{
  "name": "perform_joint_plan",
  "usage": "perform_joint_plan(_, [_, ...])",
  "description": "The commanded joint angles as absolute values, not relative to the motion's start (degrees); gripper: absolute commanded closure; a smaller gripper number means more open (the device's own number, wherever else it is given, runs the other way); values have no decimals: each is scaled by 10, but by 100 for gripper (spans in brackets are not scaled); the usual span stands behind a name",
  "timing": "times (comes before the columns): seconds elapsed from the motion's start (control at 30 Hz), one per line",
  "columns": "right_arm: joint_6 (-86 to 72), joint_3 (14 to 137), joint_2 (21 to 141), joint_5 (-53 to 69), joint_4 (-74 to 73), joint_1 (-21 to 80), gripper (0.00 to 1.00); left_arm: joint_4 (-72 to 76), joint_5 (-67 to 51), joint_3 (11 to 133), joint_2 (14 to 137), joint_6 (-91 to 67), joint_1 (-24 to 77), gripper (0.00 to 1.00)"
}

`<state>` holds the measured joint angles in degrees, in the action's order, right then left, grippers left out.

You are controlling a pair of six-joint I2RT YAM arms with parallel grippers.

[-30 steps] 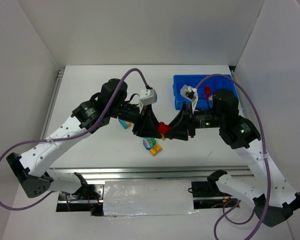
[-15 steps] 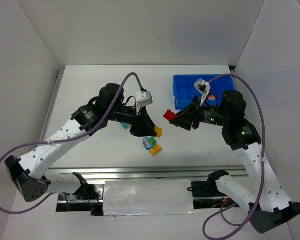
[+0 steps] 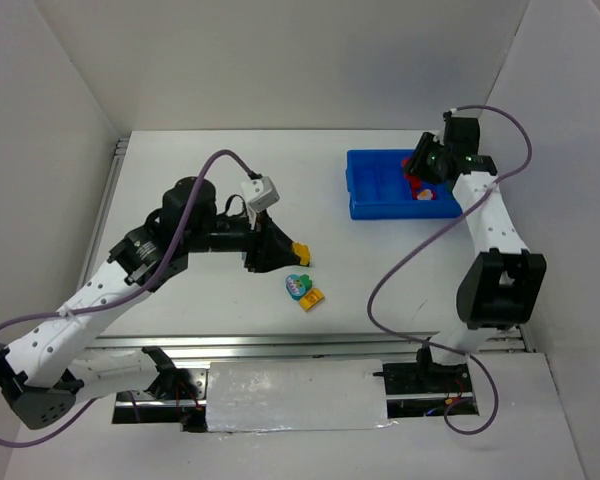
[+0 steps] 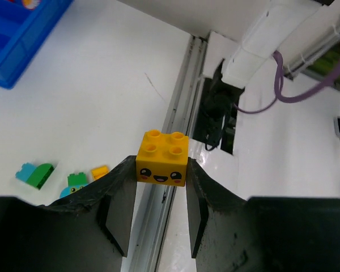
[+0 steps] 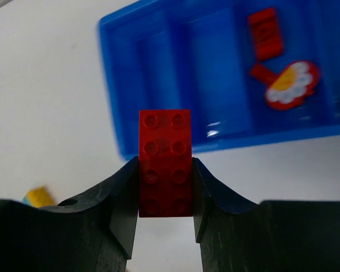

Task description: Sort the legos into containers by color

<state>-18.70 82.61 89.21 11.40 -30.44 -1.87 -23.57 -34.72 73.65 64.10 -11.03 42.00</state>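
Next, my right gripper will go to the right in its wrist view and down over the tray section of matching red pieces, which lies below and to that side.
My left gripper (image 3: 285, 252) is shut on a yellow smiley-face lego (image 4: 162, 164), held above the middle of the table; it shows at the fingertips in the top view (image 3: 300, 250). My right gripper (image 3: 418, 168) is shut on a long red lego (image 5: 165, 161) and hangs over the blue tray (image 3: 365, 205). In the right wrist view the brick overlaps the tray's near wall (image 5: 175, 144). One compartment holds two red pieces (image 5: 264, 41) and a red, white and yellow flower piece (image 5: 292, 85).
A green-cyan lego (image 3: 298, 285) and a small yellow lego (image 3: 311, 298) lie loose on the table in front of the left gripper. The left wrist view also shows a cyan-green piece (image 4: 35, 174). White walls enclose the table; a metal rail (image 3: 280, 345) runs along the near edge.
The two grippers were close together at the table's middle. They have parted: the right arm swung back right to the tray with the red lego, and the left drew back slightly left with the yellow one.
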Motion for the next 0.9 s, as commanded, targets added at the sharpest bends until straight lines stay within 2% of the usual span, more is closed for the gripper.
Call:
perform_joint_plan(0.0, [-174,911,951,29,-350,-61,100,-216,-248,727,602,-172,415,100])
perform_joint_plan(0.1, [-159,985,1015,1,-373,-70,100,-223,-217,712,575,-206,412,100])
perform_joint_plan(0.33, [-142,1034,1108,-26,-383,-75,99,-207,-228,660,529,-235,411,100])
perform_joint_plan(0.5, [-150,1075,1165,-9,-399,-84,87,-236,-224,660,526,-235,411,100])
perform_joint_plan(0.57, [-154,1081,1176,10,-403,-84,75,-242,-214,666,526,-237,411,100])
perform_joint_plan(0.63, [-156,1079,1184,17,-401,-84,55,-244,-208,672,530,-238,410,100])
perform_joint_plan(0.73, [-163,1085,1188,14,-403,-84,40,-243,-207,679,540,-242,411,100])
perform_joint_plan(0.77, [-165,1090,1188,16,-407,-84,39,-242,-206,680,542,-244,410,100])
perform_joint_plan(0.8, [-168,1099,1185,17,-408,-84,6,-241,-202,680,548,-247,410,100])
perform_joint_plan(0.83, [-172,1102,1181,17,-411,-85,0,-240,-193,682,551,-251,411,100])
perform_joint_plan(0.87, [-176,1106,1177,21,-417,-84,0,-240,-186,683,555,-255,410,100])
